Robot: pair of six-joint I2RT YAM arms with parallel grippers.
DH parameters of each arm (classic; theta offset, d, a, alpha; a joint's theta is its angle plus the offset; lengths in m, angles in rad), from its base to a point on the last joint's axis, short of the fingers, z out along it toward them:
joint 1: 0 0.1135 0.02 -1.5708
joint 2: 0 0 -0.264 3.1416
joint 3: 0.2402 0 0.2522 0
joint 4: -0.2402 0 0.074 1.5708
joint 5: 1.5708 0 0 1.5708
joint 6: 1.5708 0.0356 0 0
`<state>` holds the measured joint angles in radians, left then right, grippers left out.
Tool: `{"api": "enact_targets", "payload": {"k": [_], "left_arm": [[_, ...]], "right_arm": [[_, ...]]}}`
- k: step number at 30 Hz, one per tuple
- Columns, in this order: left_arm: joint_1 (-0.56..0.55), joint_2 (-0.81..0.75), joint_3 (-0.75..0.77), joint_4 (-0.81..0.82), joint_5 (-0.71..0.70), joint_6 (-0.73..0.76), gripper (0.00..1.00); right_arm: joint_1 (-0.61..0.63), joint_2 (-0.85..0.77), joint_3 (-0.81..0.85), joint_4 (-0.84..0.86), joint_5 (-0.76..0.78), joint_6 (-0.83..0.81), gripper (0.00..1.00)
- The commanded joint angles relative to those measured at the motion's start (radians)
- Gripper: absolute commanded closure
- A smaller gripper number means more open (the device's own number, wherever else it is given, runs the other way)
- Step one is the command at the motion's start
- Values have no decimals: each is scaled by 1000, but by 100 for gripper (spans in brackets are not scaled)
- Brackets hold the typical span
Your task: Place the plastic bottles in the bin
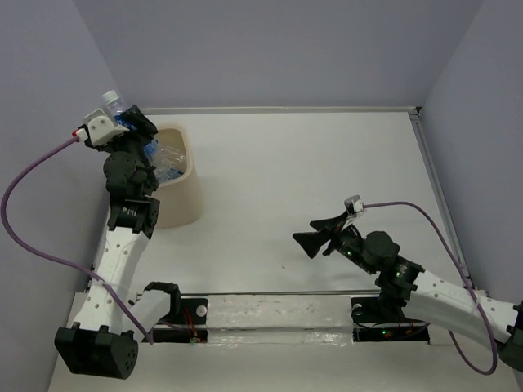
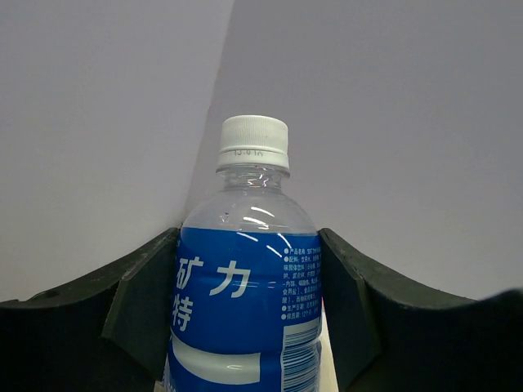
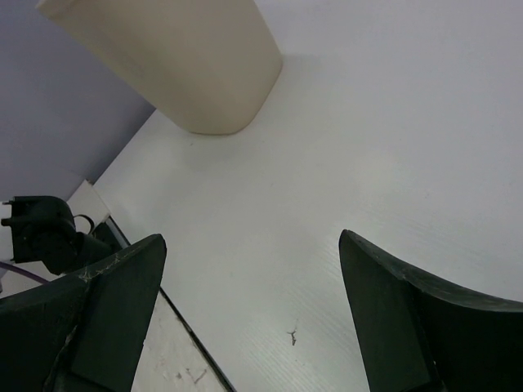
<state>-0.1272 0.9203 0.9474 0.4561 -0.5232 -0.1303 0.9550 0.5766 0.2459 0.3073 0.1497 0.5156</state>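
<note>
My left gripper lowers the clear plastic bottle toward the beige bin's opening (image 1: 168,150) next and releases it, since that opening lies below the gripper.
My left gripper (image 1: 131,122) is raised over the far left rim of the beige bin (image 1: 181,196) and is shut on a clear plastic bottle (image 1: 112,101). In the left wrist view this bottle (image 2: 245,278) stands upright between the dark fingers (image 2: 143,302), with its blue label toward the camera and its white cap on top. More plastic bottles (image 1: 163,159) lie inside the bin, partly hidden by the arm. My right gripper (image 1: 305,232) hovers low over the table right of centre, open, with nothing between its fingers (image 3: 122,302). The bin (image 3: 188,57) lies ahead of it in the right wrist view.
Grey walls close the table at the back and on both sides. A metal rail (image 1: 270,310) carries both arm bases along the near edge. Purple cables (image 1: 24,237) loop beside each arm. A small dark mark (image 3: 292,335) sits on the white tabletop under the right gripper.
</note>
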Motion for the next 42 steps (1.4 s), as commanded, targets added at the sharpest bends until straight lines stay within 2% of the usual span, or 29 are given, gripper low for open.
{"api": "enact_targets", "payload": {"k": [1, 3, 6, 9, 15, 18, 19, 21, 26, 28, 29, 30, 36, 42], "left_arm": [[3, 31, -88, 198, -15, 99, 46], [3, 81, -145, 324, -128, 165, 49], [3, 178, -134, 365, -185, 236, 49], [3, 201, -125, 432, -245, 270, 49], [3, 125, -52, 463, -190, 291, 48], [3, 95, -110, 469, -192, 281, 48], [3, 88, -196, 484, -208, 279, 45], [3, 80, -253, 509, -219, 258, 42], [3, 97, -271, 426, -230, 189, 29], [3, 97, -271, 392, -267, 172, 17], [3, 91, -272, 383, -274, 166, 5], [3, 83, -272, 378, -274, 169, 1], [3, 17, -194, 277, -235, 103, 1], [3, -41, -21, -44, -71, -90, 1]], "right_arm": [[-1, -14, 4, 81, -22, -26, 9], [-1, -29, -5, 90, -32, -31, 9], [-1, -46, -10, 90, -59, -43, 9], [-1, -76, -22, 84, -68, -48, 9], [-1, -87, -37, 113, -76, -69, 9], [-1, -61, -42, 145, -88, -69, 9], [-1, -43, -42, 162, -96, -66, 9], [-1, -27, -42, 170, -104, -62, 9], [-1, -24, -53, 184, -113, -52, 9], [-1, -41, -59, 185, -108, -51, 9], [-1, -55, -59, 181, -108, -51, 9], [-1, -63, -60, 179, -107, -51, 9], [-1, -72, -45, 151, -114, -54, 9], [-1, -75, -22, 128, -122, -54, 9]]}}
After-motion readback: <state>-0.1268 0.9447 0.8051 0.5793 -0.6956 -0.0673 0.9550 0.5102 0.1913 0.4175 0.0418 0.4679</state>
